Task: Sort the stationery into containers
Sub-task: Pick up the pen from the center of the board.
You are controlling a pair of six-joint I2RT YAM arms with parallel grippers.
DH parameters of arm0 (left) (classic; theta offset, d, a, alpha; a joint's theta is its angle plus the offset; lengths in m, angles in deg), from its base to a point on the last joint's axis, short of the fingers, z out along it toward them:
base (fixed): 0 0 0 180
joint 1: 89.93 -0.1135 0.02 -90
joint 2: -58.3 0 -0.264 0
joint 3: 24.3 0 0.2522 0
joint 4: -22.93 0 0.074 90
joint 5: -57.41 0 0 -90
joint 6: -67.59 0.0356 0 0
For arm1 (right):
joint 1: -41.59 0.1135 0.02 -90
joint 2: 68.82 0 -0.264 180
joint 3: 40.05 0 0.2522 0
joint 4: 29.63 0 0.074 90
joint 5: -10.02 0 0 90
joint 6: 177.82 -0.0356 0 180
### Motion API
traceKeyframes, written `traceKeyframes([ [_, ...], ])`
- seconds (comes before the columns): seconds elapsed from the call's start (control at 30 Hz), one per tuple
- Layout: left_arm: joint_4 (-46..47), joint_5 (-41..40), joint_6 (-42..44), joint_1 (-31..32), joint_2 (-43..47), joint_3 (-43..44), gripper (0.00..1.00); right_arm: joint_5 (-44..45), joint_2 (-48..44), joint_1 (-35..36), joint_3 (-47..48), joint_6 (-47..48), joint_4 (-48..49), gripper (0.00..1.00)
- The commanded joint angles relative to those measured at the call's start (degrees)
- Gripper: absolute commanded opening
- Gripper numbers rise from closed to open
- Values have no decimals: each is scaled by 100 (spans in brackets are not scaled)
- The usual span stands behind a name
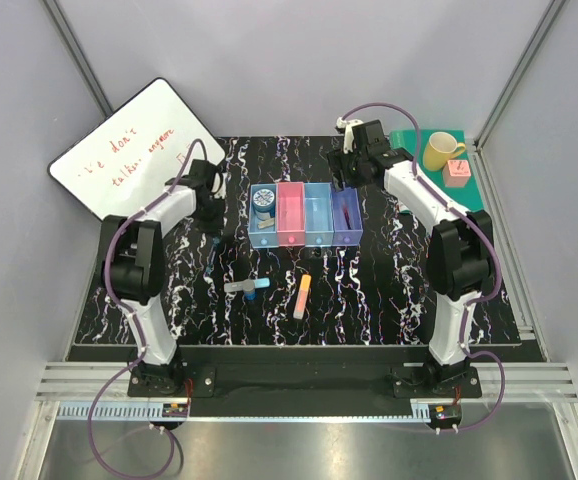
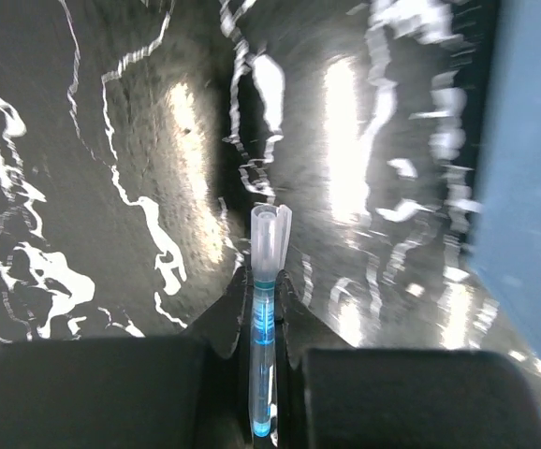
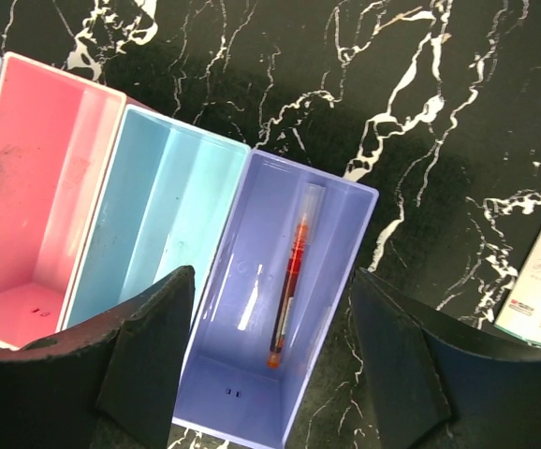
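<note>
I will next lift the pen with my left gripper, carry it right in the top view over the purple bin [image 1: 344, 212] and release it.
My left gripper [image 2: 264, 285] is shut on a thin blue pen [image 2: 269, 238], whose clear cap sticks out past the fingertips above the marbled table. From above, that gripper [image 1: 212, 215] sits left of the row of four containers [image 1: 318, 243]. My right gripper [image 3: 270, 279] hangs open over the purple bin [image 3: 345, 215], where a red pen [image 3: 292, 285] lies loose. A blue round bottle [image 1: 263, 203] stands in the leftmost light blue bin. On the table in front lie a grey marker with a cyan tip [image 1: 246, 287] and an orange-yellow bar [image 1: 302, 297].
A whiteboard [image 1: 134, 160] leans at the back left. At the back right, a yellow mug [image 1: 439, 150] and a pink cube [image 1: 456, 172] rest on a green book [image 1: 409, 140]. The pink bin [image 3: 36, 187] and the second light blue bin [image 3: 158, 224] hold nothing.
</note>
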Motion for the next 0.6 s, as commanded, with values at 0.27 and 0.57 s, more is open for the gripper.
traceKeyframes([
  [0.27, 32, 1441, 54, -27, 1161, 1308, 0, -1258, -547, -449, 496, -425, -348, 83],
  [0.57, 708, 3014, -578, 8, 1222, 2073, 0, -3737, -653, -616, 822, -444, -463, 86],
])
